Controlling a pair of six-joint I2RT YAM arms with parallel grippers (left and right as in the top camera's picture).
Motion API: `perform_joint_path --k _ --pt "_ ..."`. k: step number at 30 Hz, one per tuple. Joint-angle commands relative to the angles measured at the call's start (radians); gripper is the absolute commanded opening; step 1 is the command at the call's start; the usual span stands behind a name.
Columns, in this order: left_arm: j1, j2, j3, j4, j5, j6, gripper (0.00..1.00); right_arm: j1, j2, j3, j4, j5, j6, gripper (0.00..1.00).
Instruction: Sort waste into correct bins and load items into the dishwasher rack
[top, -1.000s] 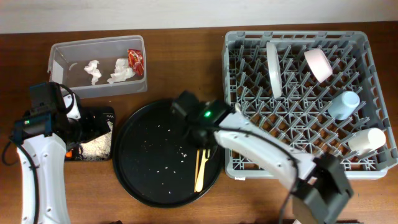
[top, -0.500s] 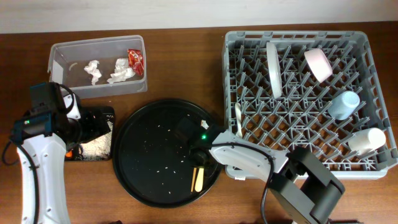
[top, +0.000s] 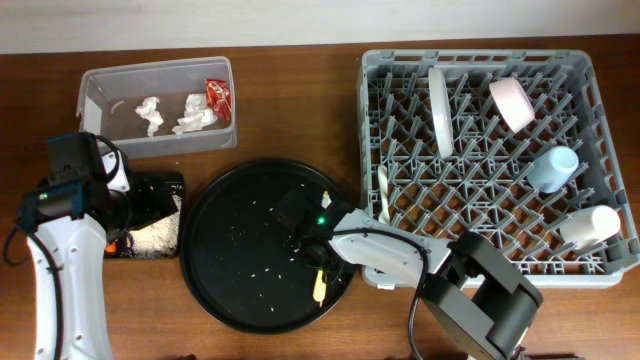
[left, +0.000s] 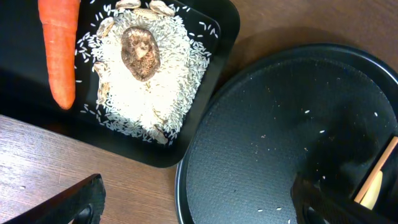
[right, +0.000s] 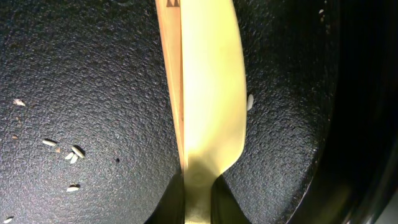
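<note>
My right gripper lifts over the tray's rim next, as the rack (top: 370, 100) already holds a white utensil. It then comes down to the slots (top: 393, 198) beside that utensil and releases.
My right gripper (right: 198, 200) is low over the round black tray (top: 240, 250), shut on the handle of a pale yellow utensil (right: 208, 93) whose end shows below the wrist (top: 320, 287). My left gripper (left: 199, 208) hangs open above the table, between the shallow black bin (left: 227, 25) and the round tray. That bin holds a carrot (left: 59, 50), rice (left: 180, 87) and a brown lump (left: 140, 53). Napkins (top: 150, 112) and a red wrapper (top: 217, 95) lie in the clear tub (top: 100, 80). The rack (top: 370, 100) holds a plate (top: 438, 108), pink bowl (top: 512, 103), blue cup (top: 553, 168), white cup (top: 590, 225) and white utensil (top: 383, 195).
Stray rice grains (right: 71, 152) dot the round tray around the utensil. The tray's raised rim (right: 348, 124) runs close on the right of my right gripper. The rack's near left corner sits just beyond that rim.
My right gripper has dropped toward the front of the round tray and shut on the yellow utensil's handle. The left arm has not moved.
</note>
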Motion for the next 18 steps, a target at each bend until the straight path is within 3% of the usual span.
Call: perform_joint_path --k 1,8,13,16,18 --pt "0.003 -0.009 0.01 0.002 0.011 -0.001 0.95 0.008 -0.032 -0.031 -0.025 0.029 -0.015 0.04" --pt "0.003 -0.009 0.01 0.002 0.011 -0.001 0.95 0.008 -0.187 0.03 -0.114 0.115 -0.196 0.05" --pt "0.003 -0.009 0.01 0.003 0.011 -0.001 0.95 -0.005 -0.204 0.301 -0.346 0.286 -0.274 0.05" --pt "0.003 -0.009 0.01 0.003 0.011 -0.001 0.95 -0.129 -0.204 0.455 -0.439 0.328 -0.336 0.04" --pt "0.003 -0.009 0.01 0.003 0.011 -0.001 0.95 -0.233 -0.203 0.451 -0.451 0.322 -0.378 0.05"
